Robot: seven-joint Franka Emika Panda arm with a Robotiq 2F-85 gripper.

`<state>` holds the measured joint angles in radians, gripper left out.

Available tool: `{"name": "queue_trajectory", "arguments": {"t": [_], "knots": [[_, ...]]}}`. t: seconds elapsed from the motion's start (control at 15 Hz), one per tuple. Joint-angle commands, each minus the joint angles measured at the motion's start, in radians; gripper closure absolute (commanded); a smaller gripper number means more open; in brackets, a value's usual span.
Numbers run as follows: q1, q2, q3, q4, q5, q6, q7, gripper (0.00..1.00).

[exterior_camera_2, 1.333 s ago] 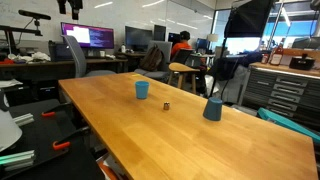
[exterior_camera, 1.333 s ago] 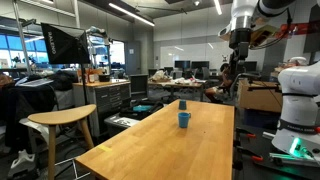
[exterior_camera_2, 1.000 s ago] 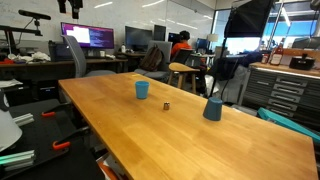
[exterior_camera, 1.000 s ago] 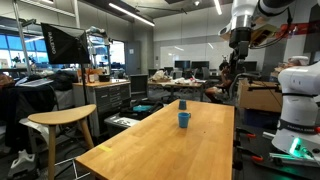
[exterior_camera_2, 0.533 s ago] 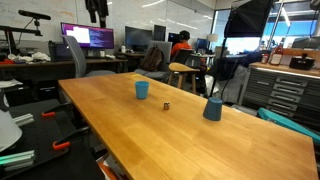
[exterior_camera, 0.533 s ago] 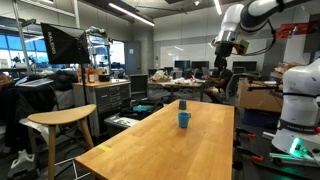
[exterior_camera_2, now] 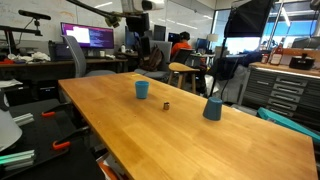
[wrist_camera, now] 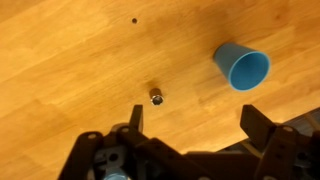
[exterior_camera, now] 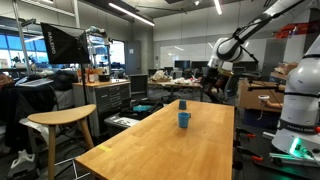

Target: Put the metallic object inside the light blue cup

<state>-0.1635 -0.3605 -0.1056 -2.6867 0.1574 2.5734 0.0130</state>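
The small metallic object is below my gripper and to its left in the wrist view. I need to move that way and go down to close around it.
The light blue cup stands upright on the long wooden table; it also shows in an exterior view and at the right of the wrist view, mouth up. The small metallic object lies on the table between this cup and a darker blue cup. In the wrist view the metallic object lies just beyond my left finger. My gripper is open and empty, hanging well above the table in both exterior views.
The darker blue cup also shows farther back in an exterior view. A wooden stool stands beside the table. Desks, chairs, monitors and a seated person fill the room behind. The robot base stands by the table.
The arm has swung down from high up and out over the table. The gripper hangs lower than before. The cups and the metallic object have not moved.
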Motion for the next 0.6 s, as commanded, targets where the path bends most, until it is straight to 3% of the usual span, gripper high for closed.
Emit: {"name": "queue_trajectory", "arguments": {"t": [0.0, 0.2, 0.53], "knots": [[-0.029, 0.26, -0.035, 0.089, -0.019, 0.18, 0.044, 0.0], [-0.035, 0.454, -0.048, 0.166, -0.024, 0.265, 0.086, 0.0], [0.011, 0.73, -0.063, 0.384, -0.05, 0.218, 0.217, 0.0]]}}
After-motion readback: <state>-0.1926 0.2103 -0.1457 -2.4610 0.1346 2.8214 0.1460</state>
